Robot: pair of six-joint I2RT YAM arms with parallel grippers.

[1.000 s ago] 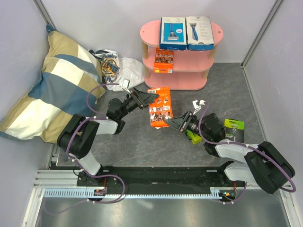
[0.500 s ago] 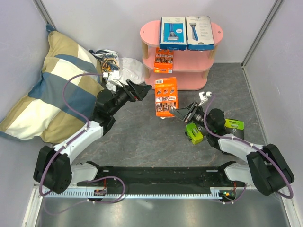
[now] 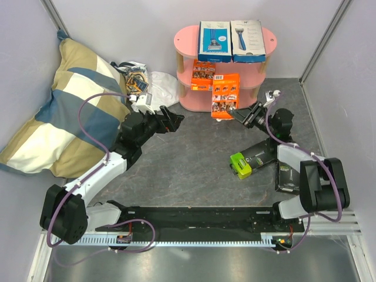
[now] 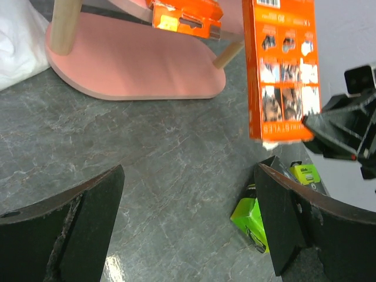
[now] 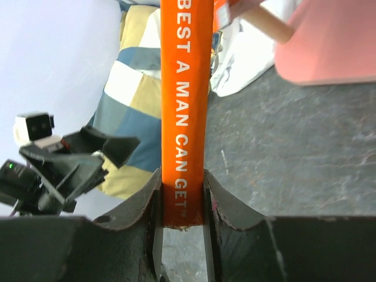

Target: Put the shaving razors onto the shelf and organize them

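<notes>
My right gripper will next carry the second orange box outward onto the shelf's middle board (image 3: 239, 71), empty beside the first orange box. Then it will move toward that first box.
The pink shelf (image 3: 235, 104) stands at the back. Its top board holds a blue box (image 3: 214, 41) and a white box (image 3: 247, 40); its middle board holds an orange box (image 3: 203, 75). My right gripper (image 3: 238, 113) is shut on the second orange box (image 3: 225, 95), holding it upright just in front of the shelf's right side. The right wrist view shows this box edge-on (image 5: 185, 106) between the fingers (image 5: 183, 200). My left gripper (image 3: 173, 120) is open and empty over the floor (image 4: 188, 217), left of the second orange box. A lime-green-and-black box (image 3: 247, 161) and a black box (image 3: 286, 176) lie at the right.
A large checked pillow (image 3: 64, 100) fills the left side. A white plastic bag (image 3: 147, 82) of small colourful items lies left of the shelf. Grey walls close in the back and both sides.
My right gripper has carried the second orange box from the middle of the floor back and right to the shelf front. My left gripper let go of it and drew back left.
</notes>
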